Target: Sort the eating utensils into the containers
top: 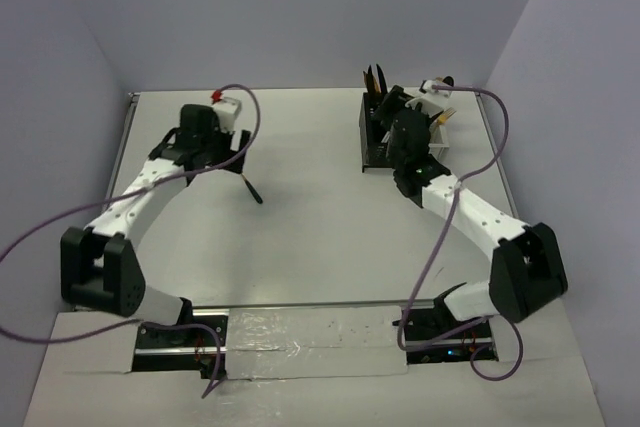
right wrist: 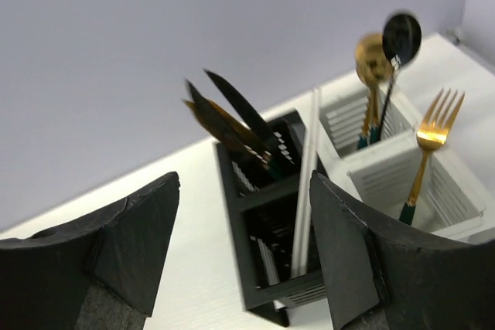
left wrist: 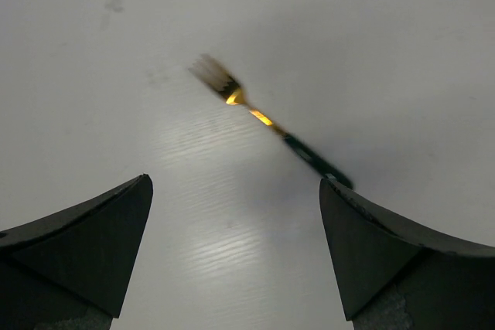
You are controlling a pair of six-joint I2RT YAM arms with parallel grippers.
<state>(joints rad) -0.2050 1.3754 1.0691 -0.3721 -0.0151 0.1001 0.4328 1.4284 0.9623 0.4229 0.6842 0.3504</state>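
Note:
I will lower my left gripper onto the fork's dark handle [top: 253, 190] [left wrist: 308, 154] next and turn to line up with it, as the handle lies slanted below the open fingers.
A gold fork with a dark handle [left wrist: 263, 117] lies on the white table, also seen from above [top: 251, 187]. My left gripper [left wrist: 233, 185] is open and empty well above the table, with the fork's handle end next to its right finger in the wrist view; from above it is at the left [top: 226, 157]. My right gripper [right wrist: 244, 183] is open above the black caddy [right wrist: 259, 268], which holds dark knives [right wrist: 232, 117] and a thin white stick [right wrist: 305, 183] close to the right finger. The joined white caddy [right wrist: 448, 191] holds a gold fork [right wrist: 428, 144] and spoons [right wrist: 379, 59].
The caddies [top: 372, 142] stand at the back right of the table, near the purple back wall. Purple cables [top: 495, 147] loop beside both arms. The table's right edge runs close to the white caddy.

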